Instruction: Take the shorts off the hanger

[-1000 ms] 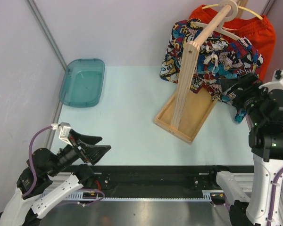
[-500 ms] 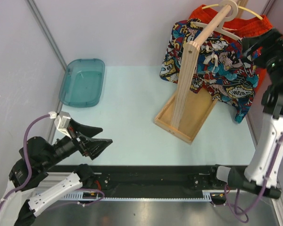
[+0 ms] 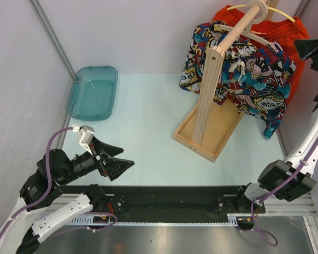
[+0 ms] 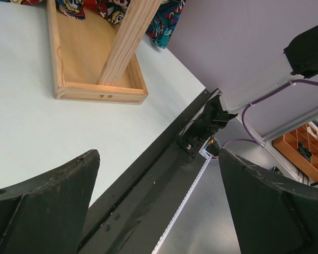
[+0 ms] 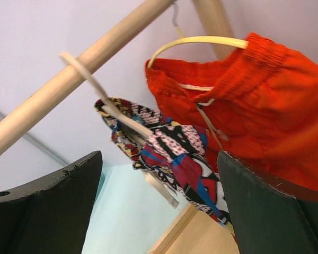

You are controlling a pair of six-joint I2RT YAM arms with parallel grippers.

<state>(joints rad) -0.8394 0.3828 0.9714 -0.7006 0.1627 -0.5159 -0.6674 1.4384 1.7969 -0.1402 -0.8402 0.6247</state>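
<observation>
The right gripper moves to the left in the top view onto the cream plastic hanger's nearer arm next, since that arm shows bare above the comic-print shorts' waistband.
Two pairs of shorts hang at the back right on a wooden rack (image 3: 209,95). The comic-print shorts (image 3: 238,69) hang on a cream plastic hanger (image 3: 254,36). Behind them the orange-red shorts (image 3: 289,32) hang on a yellow hanger (image 3: 265,8). My right gripper (image 3: 307,47) is raised at the right edge, beside the orange-red shorts, open and holding nothing. In its wrist view the orange-red shorts (image 5: 275,106) and comic-print shorts (image 5: 185,159) lie ahead of the open right gripper (image 5: 159,156). My left gripper (image 3: 119,164) is open and raised at the near left.
A teal tray (image 3: 93,92) lies at the back left. The rack's flat wooden base (image 3: 212,132) sits on the pale table. The rack base (image 4: 100,69) and the black front rail (image 4: 148,180) show in the left wrist view. A wall stands close on the right.
My right arm has risen from in front of the comic-print shorts to high at the right edge beside the orange-red pair. The left gripper has shifted slightly up and right.
</observation>
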